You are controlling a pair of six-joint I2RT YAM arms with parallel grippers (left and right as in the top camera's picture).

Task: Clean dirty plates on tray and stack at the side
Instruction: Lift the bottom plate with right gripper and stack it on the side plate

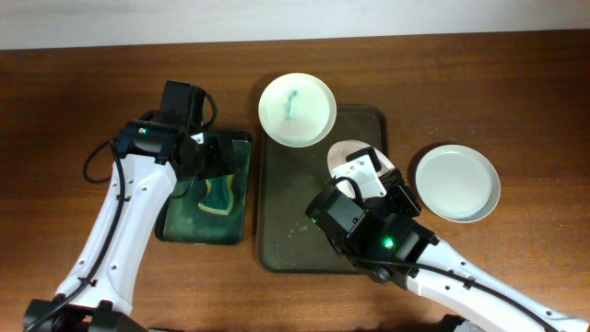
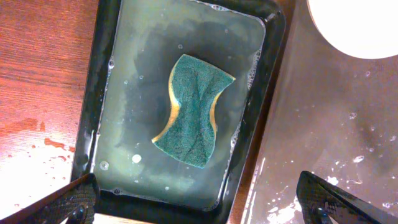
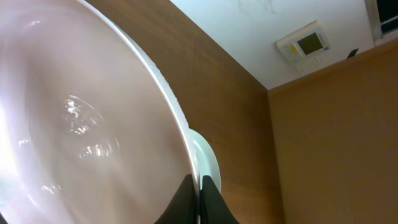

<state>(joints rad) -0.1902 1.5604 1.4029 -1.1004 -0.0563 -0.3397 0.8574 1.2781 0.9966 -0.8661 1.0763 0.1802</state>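
Note:
The plain plate (image 1: 456, 182) (image 3: 208, 160) is to the right of my right gripper in the overhead view, so I need to swing over it, lower and level the tilted plate, and let go.
A white plate with a teal smear (image 1: 297, 109) lies at the far end of the dark olive tray (image 1: 295, 231); its edge shows in the left wrist view (image 2: 360, 25). My right gripper (image 1: 366, 173) is shut on the rim of a second white plate (image 1: 346, 152), held tilted above the tray's right side. That plate fills the right wrist view (image 3: 81, 124), with the fingers (image 3: 199, 190) pinching its edge. A plain white plate (image 1: 456, 182) lies on the bare wood to the right. My left gripper (image 2: 199, 205) is open and empty above the small green tray.
The small green tray (image 1: 175, 221) of soapy water lies left of the big tray and holds a green-and-yellow sponge (image 2: 194, 111), also seen from overhead (image 1: 219, 198). Water drops spot the big tray (image 2: 323, 124). A black cable (image 1: 97, 157) loops by the left arm.

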